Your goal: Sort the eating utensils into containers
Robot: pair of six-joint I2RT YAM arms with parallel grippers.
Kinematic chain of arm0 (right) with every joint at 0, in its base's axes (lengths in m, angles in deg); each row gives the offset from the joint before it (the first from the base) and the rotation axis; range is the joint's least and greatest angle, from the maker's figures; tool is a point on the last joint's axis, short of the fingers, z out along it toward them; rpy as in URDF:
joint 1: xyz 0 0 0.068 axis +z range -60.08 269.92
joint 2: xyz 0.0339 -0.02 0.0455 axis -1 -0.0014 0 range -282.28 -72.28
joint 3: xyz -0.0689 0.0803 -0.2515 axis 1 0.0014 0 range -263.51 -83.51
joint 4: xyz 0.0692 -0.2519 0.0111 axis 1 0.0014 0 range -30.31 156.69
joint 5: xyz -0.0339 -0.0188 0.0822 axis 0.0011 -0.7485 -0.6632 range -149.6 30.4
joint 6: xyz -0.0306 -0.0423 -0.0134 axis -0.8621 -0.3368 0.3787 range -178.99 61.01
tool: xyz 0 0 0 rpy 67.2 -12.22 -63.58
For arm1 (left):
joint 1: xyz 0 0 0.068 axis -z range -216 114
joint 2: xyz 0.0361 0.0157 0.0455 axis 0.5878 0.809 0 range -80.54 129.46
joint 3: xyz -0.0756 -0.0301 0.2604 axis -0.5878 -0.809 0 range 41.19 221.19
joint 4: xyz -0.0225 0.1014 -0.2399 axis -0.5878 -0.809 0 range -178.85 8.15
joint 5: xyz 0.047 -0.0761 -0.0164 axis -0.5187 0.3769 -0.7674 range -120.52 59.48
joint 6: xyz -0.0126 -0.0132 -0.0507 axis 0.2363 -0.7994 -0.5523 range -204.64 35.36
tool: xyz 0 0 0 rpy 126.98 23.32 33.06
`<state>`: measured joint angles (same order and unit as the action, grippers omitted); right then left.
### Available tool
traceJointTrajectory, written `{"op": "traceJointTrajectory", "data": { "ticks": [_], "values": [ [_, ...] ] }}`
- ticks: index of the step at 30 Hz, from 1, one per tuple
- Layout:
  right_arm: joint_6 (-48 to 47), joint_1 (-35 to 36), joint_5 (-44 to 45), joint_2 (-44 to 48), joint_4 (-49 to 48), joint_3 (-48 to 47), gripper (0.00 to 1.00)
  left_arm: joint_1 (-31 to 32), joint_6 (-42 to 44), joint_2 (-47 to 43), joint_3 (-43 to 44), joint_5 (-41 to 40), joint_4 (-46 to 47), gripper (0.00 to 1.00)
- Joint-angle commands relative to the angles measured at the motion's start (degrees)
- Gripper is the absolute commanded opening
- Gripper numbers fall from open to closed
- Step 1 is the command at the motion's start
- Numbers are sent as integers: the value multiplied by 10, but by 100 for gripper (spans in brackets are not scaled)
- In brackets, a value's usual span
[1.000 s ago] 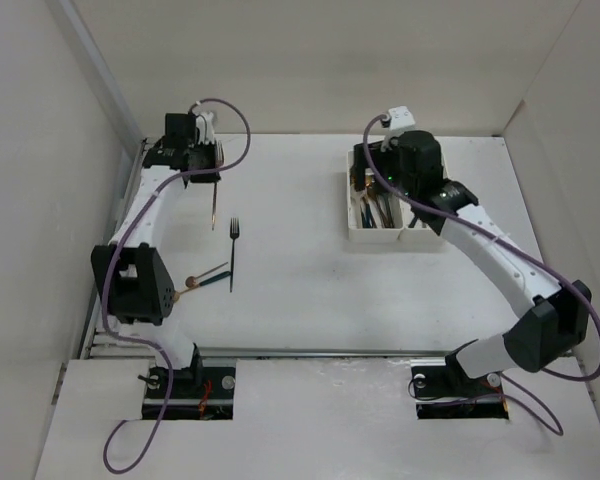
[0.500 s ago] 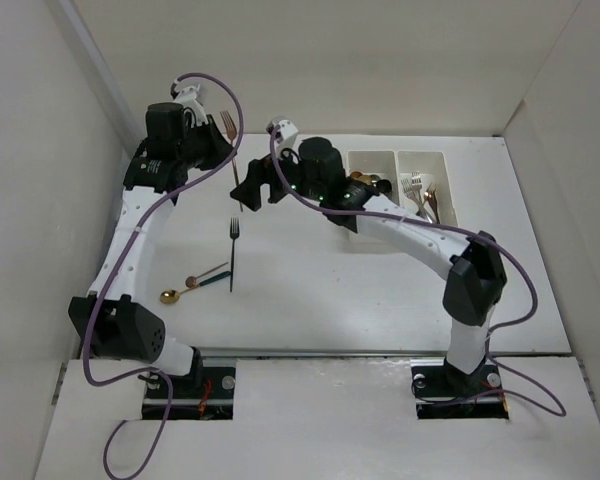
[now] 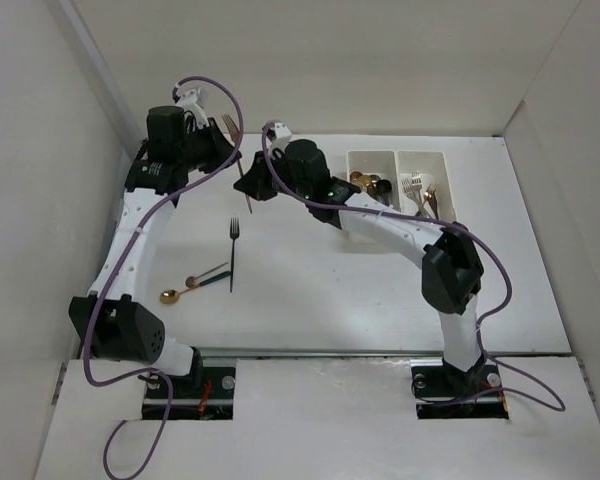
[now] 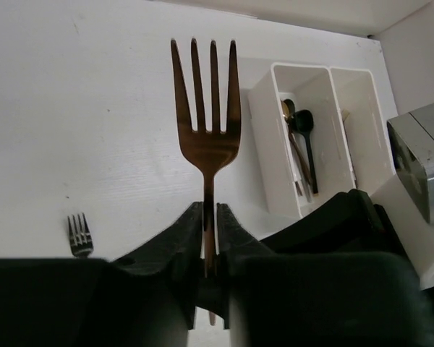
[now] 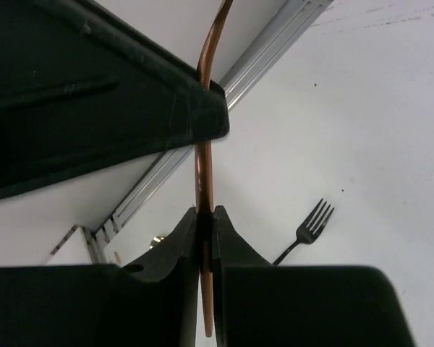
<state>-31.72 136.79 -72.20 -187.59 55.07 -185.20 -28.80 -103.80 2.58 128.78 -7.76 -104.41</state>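
Observation:
Next, my right gripper will carry the copper fork across past the spoons' section and down into the neighboring one to release the fork's handle, since forks already lie there.
A copper fork (image 3: 237,158) hangs above the table's back left with its tines (image 4: 205,94) pointing away. My left gripper (image 4: 210,211) is shut on its neck. My right gripper (image 5: 205,213) is shut on the same fork's handle (image 5: 204,170), just below the left gripper (image 3: 230,160). The right gripper (image 3: 250,188) reaches in from the right. The white containers (image 3: 396,153) stand at the back right: spoons lie in the left compartment (image 4: 264,94), forks in the right one. A black fork (image 3: 233,250) and two spoons (image 3: 195,283) lie on the table.
The left side wall and a metal rail (image 5: 275,50) run close behind the left gripper. The black fork (image 5: 307,230) lies on the table under both grippers. The right arm (image 3: 400,225) stretches across in front of the containers.
The right arm swung left from over the containers and its open jaws shut on the copper fork's handle. The left arm lifted and turned that fork toward the back.

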Motion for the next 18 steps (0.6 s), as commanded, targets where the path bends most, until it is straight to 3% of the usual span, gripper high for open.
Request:
{"op": "traceJointTrajectory", "data": {
  "ticks": [1, 2, 3, 5, 11, 14, 18],
  "values": [
    [14, 5, 30, 25, -70, -7, 0, 4, 10, -18, -15, 20, 10, 15],
    [14, 0, 38, 32, -70, 6, 0, 4, 10, -18, -21, 20, 10, 37],
    [14, -9, 45, 46, -70, 15, 0, 4, 19, -18, -21, 15, 10, 73],
    [14, -34, 63, 67, -70, 53, 0, 4, 32, -18, -27, -11, 5, 100],
    [-32, -141, 119, 209, -35, 198, 0, 4, 118, 20, -44, -128, -54, 100],
    [-89, -210, 189, 256, 63, 243, 0, 4, 163, 43, -74, -163, -77, 100],
    [-153, -306, 195, 243, 190, 255, 0, 4, 191, 76, -130, -187, -71, 100]
  ]
}}
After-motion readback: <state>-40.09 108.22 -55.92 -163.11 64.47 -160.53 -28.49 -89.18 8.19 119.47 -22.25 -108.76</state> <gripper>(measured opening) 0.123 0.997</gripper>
